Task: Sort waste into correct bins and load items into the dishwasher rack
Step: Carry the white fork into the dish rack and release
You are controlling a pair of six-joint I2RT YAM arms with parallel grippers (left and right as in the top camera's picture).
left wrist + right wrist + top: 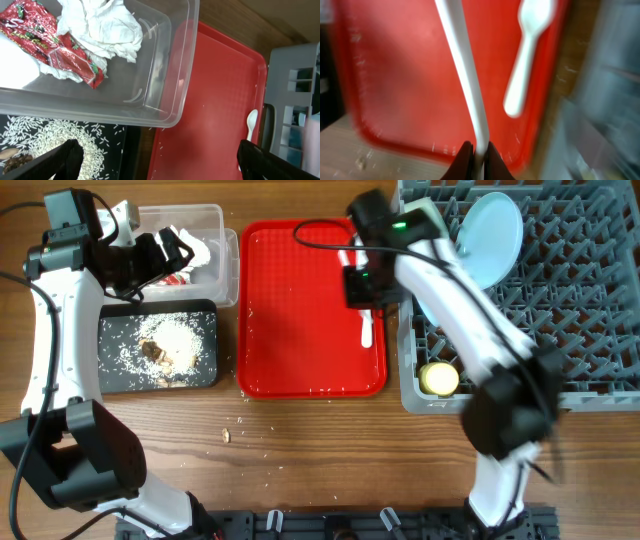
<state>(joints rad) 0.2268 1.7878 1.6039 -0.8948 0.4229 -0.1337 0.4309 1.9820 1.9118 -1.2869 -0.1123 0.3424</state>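
I will move the fork across with my right gripper and let it go over the free rack slots beside the yellow cup (439, 378), because they are to that gripper's right in the overhead view.
My right gripper (360, 288) is shut on the handle of a white plastic fork (462, 65) above the red tray's right side; its tines are out of view, and the grip shows in the right wrist view (479, 152). The white spoon (367, 330) lies on the tray beside it (525, 65). My left gripper (165, 255) is open and empty (157, 160) over the clear tub (228, 240), which holds the crumpled napkin (107, 27) and red-and-white wrapper (50, 45). Rice scraps (175, 340) lie in the black tray (110, 375). The grey rack (600, 300) holds the blue plate (495, 235) and yellow cup (439, 378).
The flat red tray (290, 310) sits between the bins and the rack. A pale green edge (425, 212) shows in the rack's back left corner behind my right arm. Loose rice grains (240, 430) are scattered on the wooden table in front of the red tray.
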